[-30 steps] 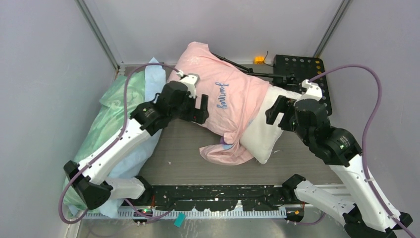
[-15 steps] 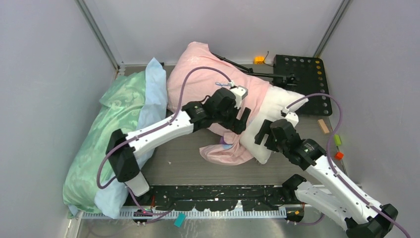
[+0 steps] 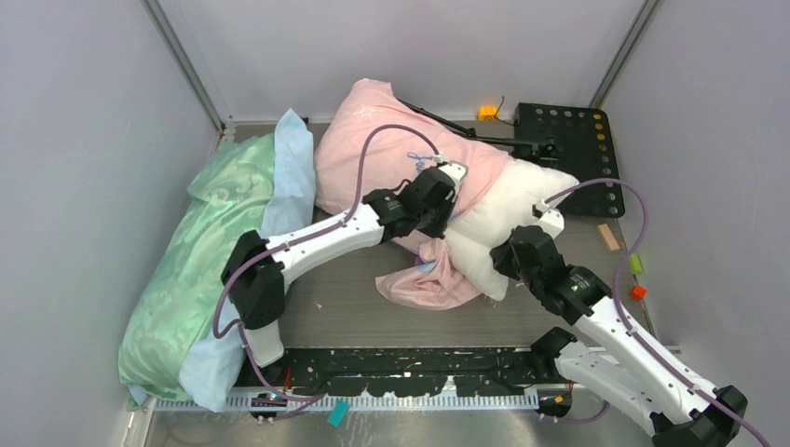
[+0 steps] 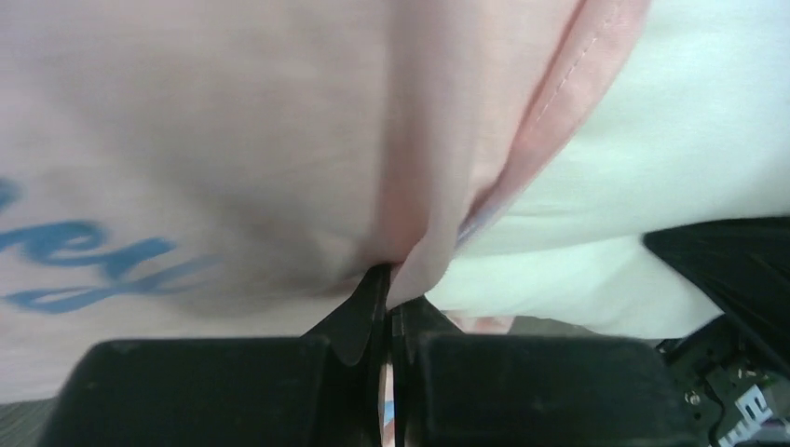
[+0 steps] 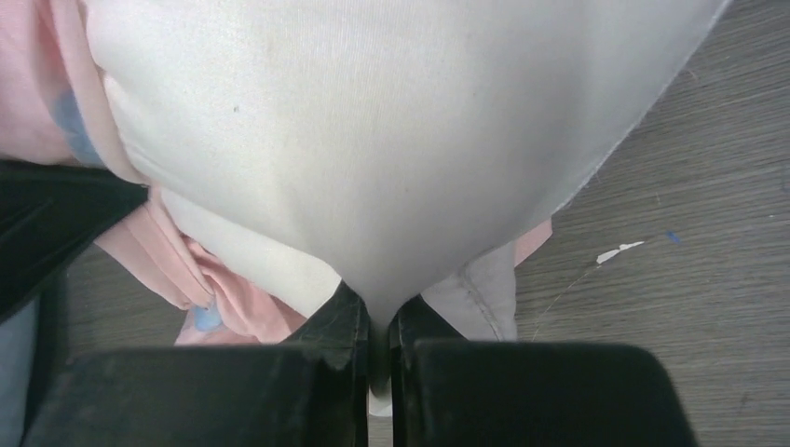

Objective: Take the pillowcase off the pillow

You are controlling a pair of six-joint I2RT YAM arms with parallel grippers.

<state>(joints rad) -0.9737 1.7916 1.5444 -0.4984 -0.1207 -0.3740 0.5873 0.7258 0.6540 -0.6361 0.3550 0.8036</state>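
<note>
The right gripper pulls the half-covered pillow's near edge up toward the wooden block next, which lies to its right in the top view, and releases the pillow's edge.
The pale pink pillowcase (image 3: 391, 149) with blue lettering still covers the far half of the white pillow (image 3: 512, 200), whose near end sticks out bare. My left gripper (image 3: 440, 219) is shut on a fold of the pillowcase (image 4: 279, 140) at its open hem, right beside the white pillow (image 4: 689, 140). My right gripper (image 3: 503, 264) is shut on the pillow's near corner; in the right wrist view the white fabric (image 5: 373, 140) runs pinched down between the fingers (image 5: 340, 321). A loose pink flap (image 3: 419, 284) lies on the table in front.
A mint green pillow (image 3: 200, 251) with light blue bedding (image 3: 289, 177) lies along the left wall. A black perforated plate (image 3: 568, 135) sits at the back right, and small coloured blocks (image 3: 635, 277) lie by the right wall. Grey walls enclose the table.
Both grippers have closed, the left on the pillowcase hem, the right on the pillow's corner. The left arm moved right across the pillowcase; the right arm came down to the pillow's near end.
</note>
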